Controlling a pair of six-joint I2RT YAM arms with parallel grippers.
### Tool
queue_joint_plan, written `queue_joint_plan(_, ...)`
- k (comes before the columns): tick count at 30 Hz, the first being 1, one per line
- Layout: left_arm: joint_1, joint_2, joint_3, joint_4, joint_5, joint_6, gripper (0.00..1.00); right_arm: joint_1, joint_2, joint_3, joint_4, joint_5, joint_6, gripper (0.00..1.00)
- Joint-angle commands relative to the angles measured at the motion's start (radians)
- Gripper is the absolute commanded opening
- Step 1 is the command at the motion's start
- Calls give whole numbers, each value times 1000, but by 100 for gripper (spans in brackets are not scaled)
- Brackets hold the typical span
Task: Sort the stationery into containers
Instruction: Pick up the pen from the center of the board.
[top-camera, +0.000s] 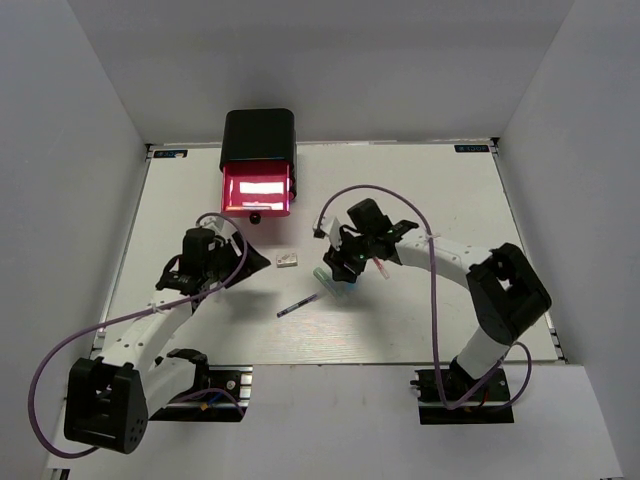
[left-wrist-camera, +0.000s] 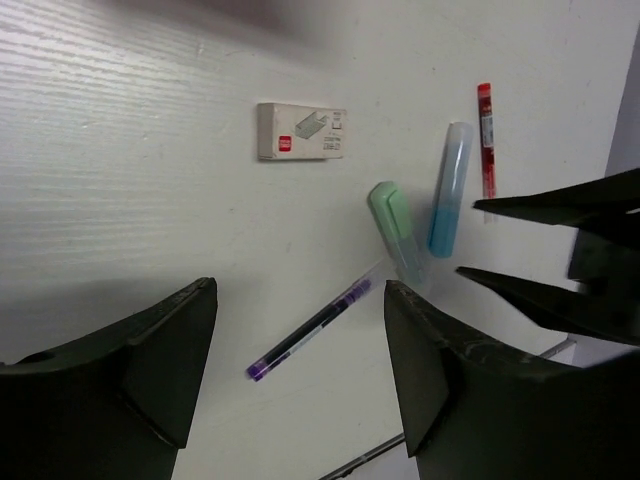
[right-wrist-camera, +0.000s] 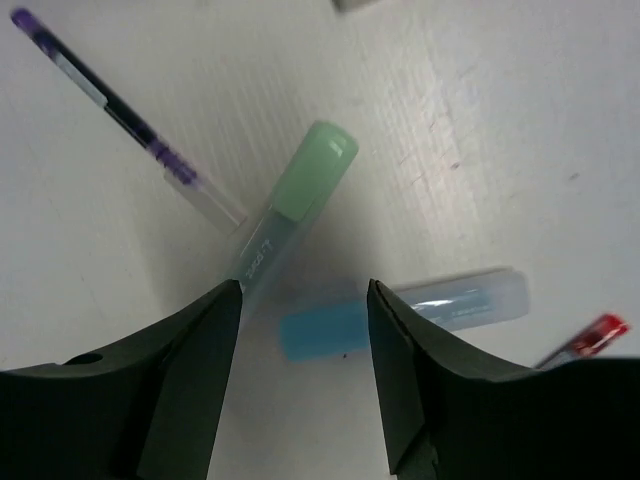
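Observation:
The fingers of my right gripper turn along the blue marker's length next and go down onto the blue marker's middle (right-wrist-camera: 428, 302). The blue marker lies below, crosswise to them.
The black box (top-camera: 258, 132) stands at the back with one pink-red drawer (top-camera: 257, 188) pulled open. A pale green marker (right-wrist-camera: 300, 190) and a blue marker (right-wrist-camera: 410, 312) lie on the table under my right gripper (right-wrist-camera: 305, 330), which is open, with the blue marker's end still below its jaws. A thin dark-and-purple pen (left-wrist-camera: 312, 328) lies below my open, empty left gripper (left-wrist-camera: 300, 350). A small white rectangular box (left-wrist-camera: 302, 131) lies beyond it. In the top view the left gripper (top-camera: 252, 257) is left of the white box (top-camera: 288, 260) and the right gripper (top-camera: 338, 272) is over the markers.
A thin red pen (left-wrist-camera: 485, 135) lies right of the blue marker. The right gripper's fingertips (left-wrist-camera: 530, 205) reach into the left wrist view. The drawer's black knob (top-camera: 255, 217) faces the arms. Grey walls enclose the white table (top-camera: 430, 200).

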Motion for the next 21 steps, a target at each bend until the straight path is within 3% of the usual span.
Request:
queue_joint_plan(1,-7,-7,57,13,31,11,78,18,18,15,-15,56,28,60)
queue_joint_plan(5,-27,-7,77,-13,22,11,78,14,76,49,-20,193,91,58)
queue_joint_plan(13,-84,42,99,-22,13,-61,78,9,40,8,14,343,175,54)
queue_joint_plan(21,-190,176,240,-74,-53,-93,78,3,67,29,-33,363,304,49)
